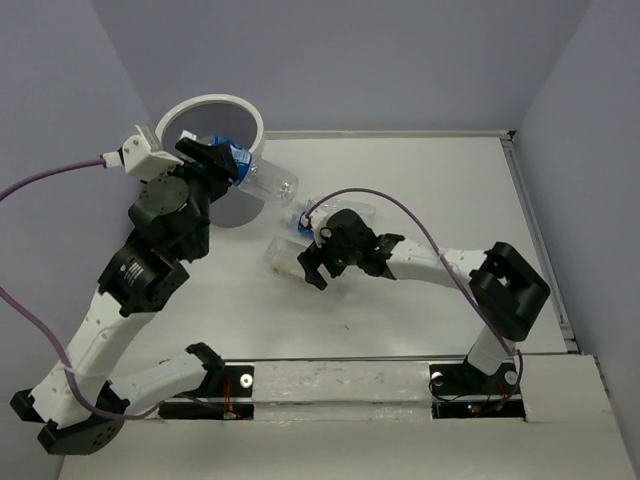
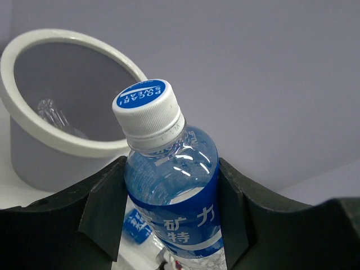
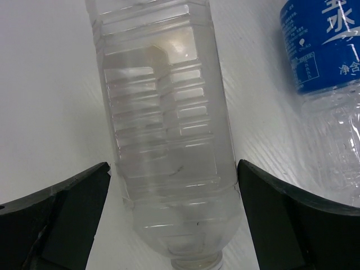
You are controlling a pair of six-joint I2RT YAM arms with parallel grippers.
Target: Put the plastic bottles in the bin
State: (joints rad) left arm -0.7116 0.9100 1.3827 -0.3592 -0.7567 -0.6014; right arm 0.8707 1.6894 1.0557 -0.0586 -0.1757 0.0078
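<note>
The blue-labelled bottle still juts past the bin's rim, so it goes outward and left in the top view with my left gripper next, for release over the bin's opening.
My left gripper (image 1: pixel 218 158) is shut on a blue-labelled plastic bottle (image 1: pixel 262 180) and holds it in the air beside the bin (image 1: pixel 250 115). In the left wrist view the fingers (image 2: pixel 104 205) press both sides of this bottle (image 2: pixel 174 185), its white cap up, with the bin's white rim (image 2: pixel 34 121) to the left. A clear bottle (image 2: pixel 53 115) lies inside the bin. My right gripper (image 1: pixel 315 262) is open, low over the larger clear bottle (image 1: pixel 285 257); its jaws stand either side of that bottle (image 3: pixel 169 140). A second blue-labelled bottle (image 1: pixel 338 215) lies beside it on the table and shows in the right wrist view (image 3: pixel 326 56).
The white table (image 1: pixel 430 190) is walled by grey panels at the back and sides. The right arm's purple cable (image 1: pixel 420 225) arcs over the table. The second blue-labelled bottle also shows under the held one in the left wrist view (image 2: pixel 135 228).
</note>
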